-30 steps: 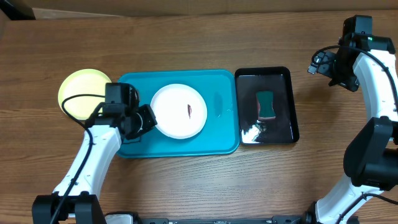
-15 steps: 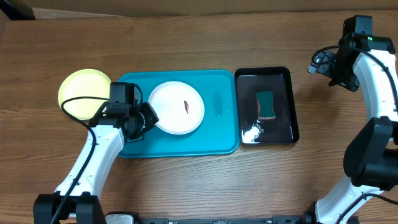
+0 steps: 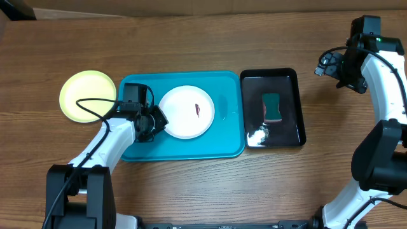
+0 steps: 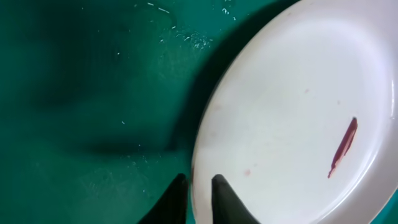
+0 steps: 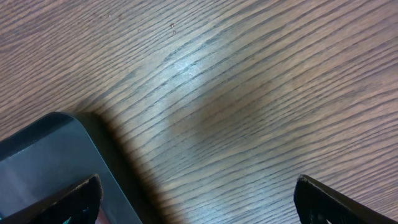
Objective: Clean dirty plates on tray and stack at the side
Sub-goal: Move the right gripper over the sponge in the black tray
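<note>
My right gripper will swing over the black tray, turn and lower its open fingers astride the green sponge (image 3: 271,107), because the white plate has a smear.
A white plate (image 3: 186,112) with a reddish-brown smear (image 3: 199,109) lies on the turquoise tray (image 3: 226,137). My left gripper (image 3: 160,119) is at the plate's left edge. In the left wrist view the two dark fingertips sit close together astride the rim of the white plate (image 4: 292,112), one over the tray (image 4: 93,93), and the left gripper (image 4: 199,183) is shut on that rim. A yellow-green plate (image 3: 88,95) rests on the table left of the tray. My right gripper (image 3: 323,65) hangs open far right, away from the plates; between the right gripper's (image 5: 196,193) fingers is only bare wood.
A glossy black tray (image 3: 286,79) stands right of the turquoise one, holding a green sponge (image 3: 272,107) and some wet residue. Its corner (image 5: 37,155) shows in the right wrist view. Water droplets speckle the turquoise tray near the plate.
My left gripper and the white plate have shifted to the right across the tray. The right arm has not moved.
</note>
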### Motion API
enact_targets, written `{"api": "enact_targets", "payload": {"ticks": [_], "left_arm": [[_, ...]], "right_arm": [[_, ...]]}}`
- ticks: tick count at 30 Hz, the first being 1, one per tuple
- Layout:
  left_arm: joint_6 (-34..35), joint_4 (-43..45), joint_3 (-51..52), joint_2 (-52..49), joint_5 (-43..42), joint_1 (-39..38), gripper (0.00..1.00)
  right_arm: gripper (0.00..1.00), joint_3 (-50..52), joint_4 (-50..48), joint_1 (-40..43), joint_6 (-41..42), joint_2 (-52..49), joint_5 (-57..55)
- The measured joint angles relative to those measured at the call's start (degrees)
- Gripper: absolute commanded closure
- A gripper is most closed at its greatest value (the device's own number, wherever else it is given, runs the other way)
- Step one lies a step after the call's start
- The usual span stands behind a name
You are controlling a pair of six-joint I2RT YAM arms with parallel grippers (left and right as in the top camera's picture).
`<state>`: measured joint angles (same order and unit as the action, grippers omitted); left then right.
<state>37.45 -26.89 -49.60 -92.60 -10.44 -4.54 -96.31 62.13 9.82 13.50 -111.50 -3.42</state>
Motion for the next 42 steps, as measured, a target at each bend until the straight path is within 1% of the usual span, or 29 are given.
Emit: {"api": "enact_targets", "payload": {"ticks": [4,10,21,23,25,28,29,31,32,34,37,38,40,41,42], "left_arm": [[-0.4,0.5,0.0,0.0,0.0,0.0,0.61],[-3.8,2.9,0.0,0.0,0.0,0.0,0.63],[-10.2,1.2,0.0,0.0,0.0,0.0,0.61],[-11.0,1.2,0.0,0.0,0.0,0.0,0.62],[-11.5,1.2,0.0,0.0,0.0,0.0,0.66],[-12.2,1.2,0.0,0.0,0.0,0.0,0.66],[-12.2,1.2,0.0,0.0,0.0,0.0,0.68],[-12.4,1.2,-0.1,-0.2,0.0,0.0,0.75],[-12.6,1.3,-0.1,-0.4,0.0,0.0,0.76],[-12.6,1.3,-0.1,-1.0,0.0,0.0,0.76],[-12.6,1.4,-0.1,-2.1,0.0,0.0,0.76],[-12.6,1.5,-0.1,-2.7,0.0,0.0,0.76],[-12.6,1.5,-0.1,-3.3,0.0,0.0,0.76],[-12.6,1.4,-0.1,-3.4,0.0,0.0,0.76],[-12.6,1.5,-0.1,-3.4,0.0,0.0,0.77]], "right_arm": [[0.00,0.0,0.0,0.0,0.0,0.0,0.0],[0.00,0.0,0.0,0.0,0.0,0.0,0.0],[0.00,0.0,0.0,0.0,0.0,0.0,0.0],[0.00,0.0,0.0,0.0,0.0,0.0,0.0],[0.00,0.0,0.0,0.0,0.0,0.0,0.0],[0.00,0.0,0.0,0.0,0.0,0.0,0.0],[0.00,0.0,-0.1,0.0,0.0,0.0,0.0],[0.00,0.0,-1.9,0.0,0.0,0.0,0.4],[0.00,0.0,-3.3,0.0,0.0,0.0,0.8],[0.00,0.0,-6.4,0.0,0.0,0.0,2.8],[0.00,0.0,-8.1,0.0,0.0,0.0,6.1],[0.00,0.0,-8.1,0.0,0.0,0.0,8.1],[0.00,0.0,-4.8,0.0,0.0,0.0,13.5],[0.01,0.0,-2.4,0.0,0.0,0.0,15.4],[0.11,0.0,-1.3,0.0,0.0,0.0,16.7]]}}
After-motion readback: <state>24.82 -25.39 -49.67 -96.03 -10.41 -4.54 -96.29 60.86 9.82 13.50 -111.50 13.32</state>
